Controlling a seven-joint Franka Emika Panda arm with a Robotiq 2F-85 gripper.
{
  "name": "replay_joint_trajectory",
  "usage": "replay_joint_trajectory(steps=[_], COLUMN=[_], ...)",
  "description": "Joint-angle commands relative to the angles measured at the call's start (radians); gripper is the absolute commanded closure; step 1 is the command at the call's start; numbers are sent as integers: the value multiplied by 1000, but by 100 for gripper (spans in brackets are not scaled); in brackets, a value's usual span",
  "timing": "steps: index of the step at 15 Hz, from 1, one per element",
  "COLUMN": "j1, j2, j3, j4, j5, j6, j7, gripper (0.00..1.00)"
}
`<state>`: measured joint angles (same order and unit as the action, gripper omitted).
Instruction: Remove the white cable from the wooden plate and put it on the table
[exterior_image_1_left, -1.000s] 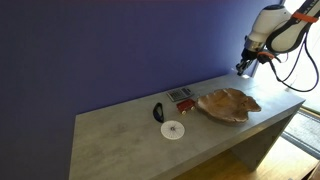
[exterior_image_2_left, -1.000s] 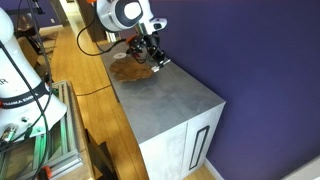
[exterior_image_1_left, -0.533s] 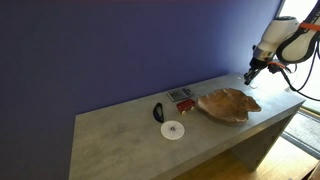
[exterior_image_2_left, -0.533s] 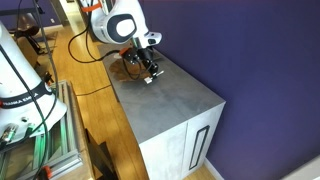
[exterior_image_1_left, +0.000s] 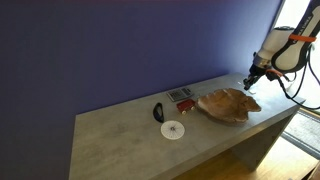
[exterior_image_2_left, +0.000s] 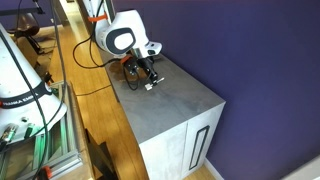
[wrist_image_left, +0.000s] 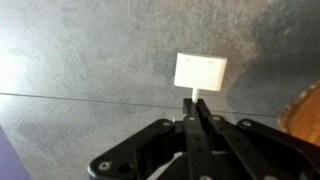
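My gripper moves down a little toward the bare tabletop beside the wooden plate next and releases the white cable, since it already hangs clear of the plate's rim.
The wooden plate (exterior_image_1_left: 228, 104) is a wide brown dish with a wavy rim on the grey table (exterior_image_1_left: 130, 140). Its edge shows at the right of the wrist view (wrist_image_left: 305, 110). My gripper (wrist_image_left: 194, 112) is shut on the white cable (wrist_image_left: 200, 74), a small white block with a short white lead pinched between the fingertips. It hangs just above the bare table top (wrist_image_left: 80, 60), beside the plate. In both exterior views the gripper (exterior_image_1_left: 250, 84) (exterior_image_2_left: 148, 82) is low over the table's end, past the plate's rim.
A flat white disc (exterior_image_1_left: 173, 130), a black curved object (exterior_image_1_left: 158, 112), a small red toy wagon and a grey calculator (exterior_image_1_left: 182, 98) lie on the table beyond the plate. The table's end edge (exterior_image_2_left: 200, 100) is close to the gripper. A purple wall stands behind.
The gripper has come down from high above the table to just over its top beside the plate, still holding the cable.
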<state>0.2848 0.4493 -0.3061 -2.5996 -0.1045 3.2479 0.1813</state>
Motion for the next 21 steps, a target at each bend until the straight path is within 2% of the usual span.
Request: replay_joint_trajectory(steps=[1, 5, 6, 7, 9, 16, 17, 19, 20, 21], j1=[-33, -43, -48, -53, -14, 224, 256, 241, 183, 235], j2=[52, 75, 74, 70, 50, -160, -187, -266, -316, -203], j3=[41, 55, 62, 69, 38, -112, -134, -66, 30, -59], j4=[27, 43, 45, 46, 43, -27, -37, -66, -88, -13], j5=[72, 98, 102, 104, 116, 147, 114, 86, 64, 98], j6=[27, 5, -5, -13, -29, 8, 19, 26, 22, 10], j7=[-52, -67, -67, -68, -61, -62, -40, -59, -68, -43], gripper=[99, 99, 71, 70, 57, 8, 0, 0, 0, 0])
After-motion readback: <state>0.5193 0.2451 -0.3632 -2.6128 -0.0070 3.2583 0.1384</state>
